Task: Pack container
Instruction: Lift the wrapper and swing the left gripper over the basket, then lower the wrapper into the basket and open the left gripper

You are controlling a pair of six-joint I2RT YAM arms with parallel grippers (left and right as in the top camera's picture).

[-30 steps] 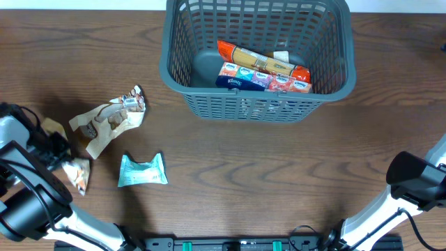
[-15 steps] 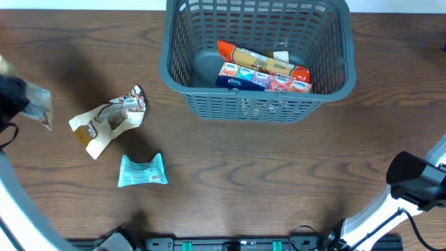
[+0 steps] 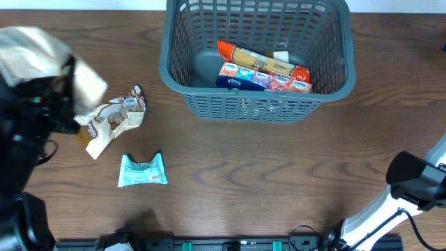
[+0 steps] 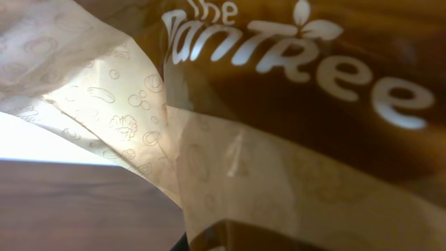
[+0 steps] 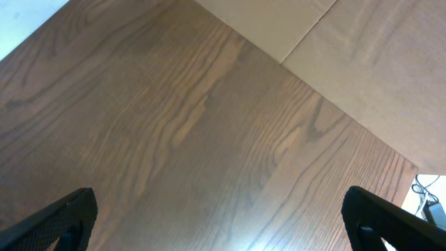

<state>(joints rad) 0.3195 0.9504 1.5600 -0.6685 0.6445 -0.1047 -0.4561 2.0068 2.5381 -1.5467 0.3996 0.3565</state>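
The open basket's pasta pack (image 3: 247,58) lies below my left gripper and to its right in the overhead view, so I will swing across, lower and release the snack pack.
The container (image 3: 256,104), a dark grey-blue slotted basket, stands at the back centre. It holds a pasta pack (image 3: 261,61) and a row of tissue packs (image 3: 265,79). My left gripper (image 3: 61,97) is raised high over the table's left side, shut on a tan and brown snack pack (image 3: 52,56). That snack pack (image 4: 293,104) fills the left wrist view and hides the fingers. My right gripper (image 5: 226,230) is open over bare wood, nothing between its fingers.
A crumpled tan and white pack (image 3: 111,118) lies on the left of the table, partly under the raised arm. A teal pack (image 3: 143,171) lies in front of it. The right arm (image 3: 417,183) sits at the front right corner.
The left arm has lifted the tan snack pack from the table's left edge, high toward the camera and slightly right. The right arm has not moved.
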